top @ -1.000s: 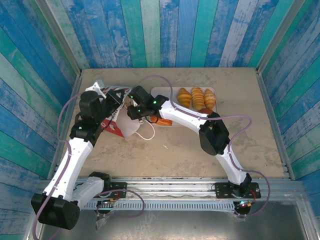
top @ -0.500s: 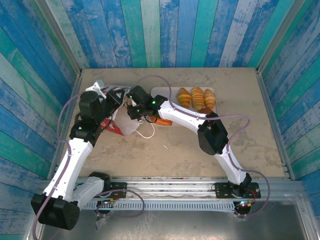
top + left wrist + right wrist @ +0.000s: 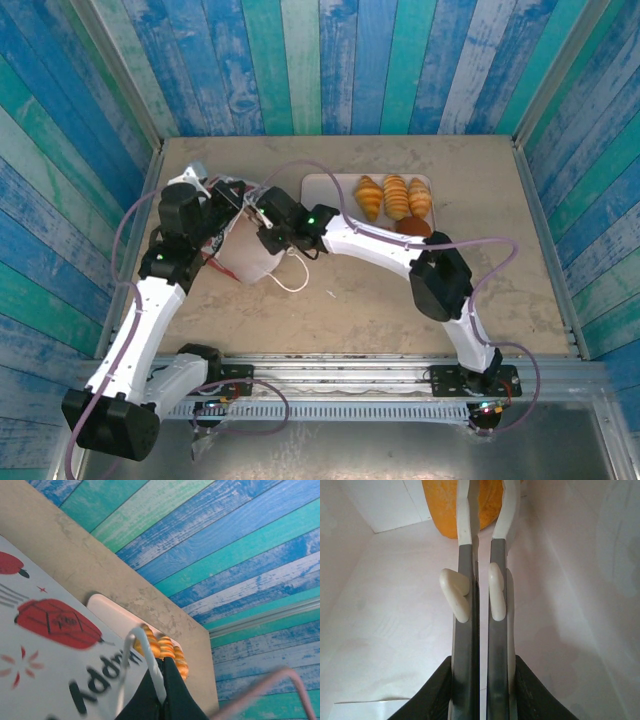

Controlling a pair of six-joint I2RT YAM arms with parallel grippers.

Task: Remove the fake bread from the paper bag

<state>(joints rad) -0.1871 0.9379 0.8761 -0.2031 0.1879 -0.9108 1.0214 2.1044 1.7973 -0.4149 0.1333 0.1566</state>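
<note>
The orange fake bread sits at the bag's far end, so next my right gripper will draw back toward the bag's opening (image 3: 260, 252) and release it just inside.
The paper bag (image 3: 248, 265) stands left of centre, its red-printed white side (image 3: 55, 650) close by in the left wrist view. My left gripper (image 3: 222, 195) is above the bag's far left rim. It (image 3: 161, 695) is shut on the bag's white cord handle (image 3: 150, 665). My right gripper (image 3: 270, 238) reaches into the bag's mouth from the right. Inside the white bag (image 3: 395, 620), its fingers (image 3: 485, 500) stand almost together, pinching an orange piece of fake bread (image 3: 442, 502) at the bag's far end. Three croissants (image 3: 396, 196) lie on the tray.
A pale pink tray (image 3: 325, 188) sits at the back centre with the croissants (image 3: 170, 647) and a brown bun (image 3: 412, 227) at its near right corner. The bag's other cord loop (image 3: 292, 280) lies on the table. Blue and green plank walls (image 3: 330, 60) enclose the table.
My right gripper has moved slightly towards the front in the bag, and its jaws have narrowed. The bag has shifted so less of its red print shows in the top view. The left gripper still holds the handle.
</note>
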